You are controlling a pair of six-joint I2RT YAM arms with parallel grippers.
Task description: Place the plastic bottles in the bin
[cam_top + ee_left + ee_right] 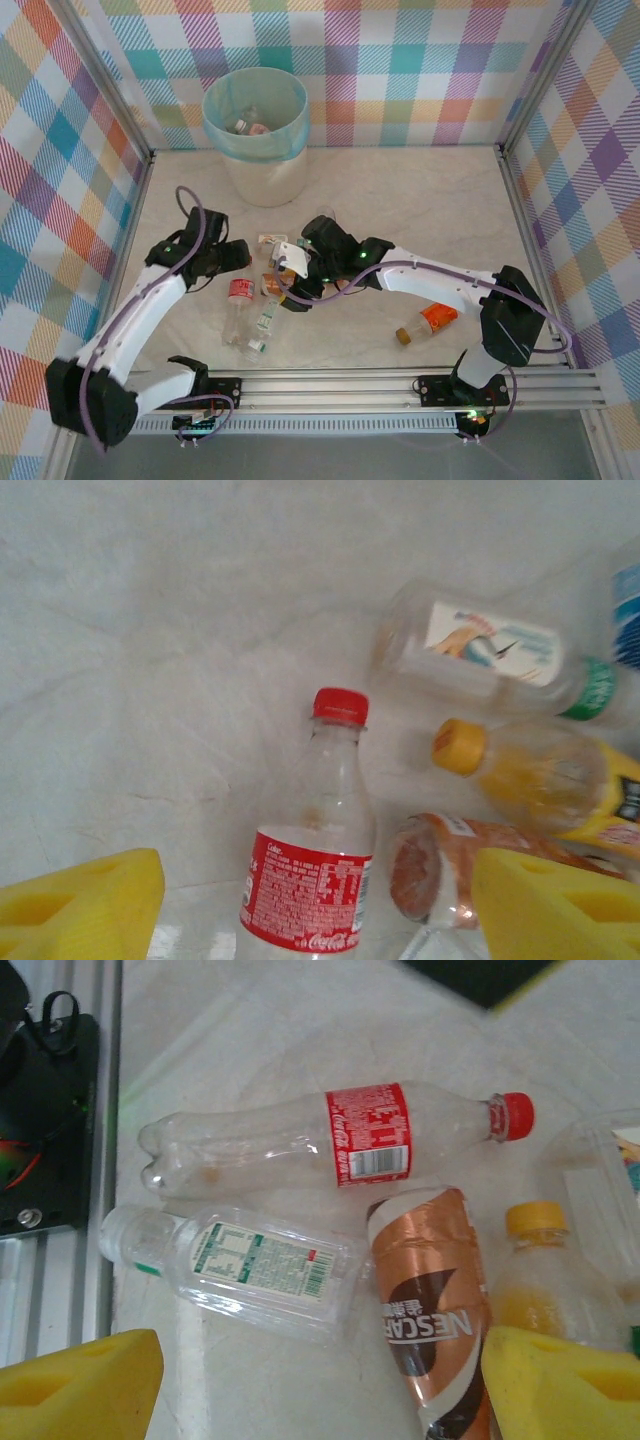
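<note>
The cola bottle's red cap (341,706) lies below my left gripper, clear of neighbouring bottles, so next I should lower the gripper and close its fingers around the cap.
A cream bin (262,178) with a teal liner stands at the back, with bottles (250,127) inside. Several plastic bottles lie clustered at front centre. A red-labelled cola bottle (318,865) lies between the open left gripper's (320,910) yellow pads, with gaps on both sides. The right gripper (320,1390) hangs open over the same cluster. A brown coffee bottle (430,1300) lies by its right pad (565,1385), and a clear white-capped bottle (240,1265) lies ahead. In the top view the left gripper (238,258) and right gripper (290,268) flank the cola bottle (239,300).
An orange-labelled bottle (430,322) lies alone at the front right. A yellow-capped bottle (545,785) and a clear white-labelled bottle (490,650) lie beside the cluster. Checked walls enclose the marble table (420,210). A metal rail (400,385) runs along the near edge.
</note>
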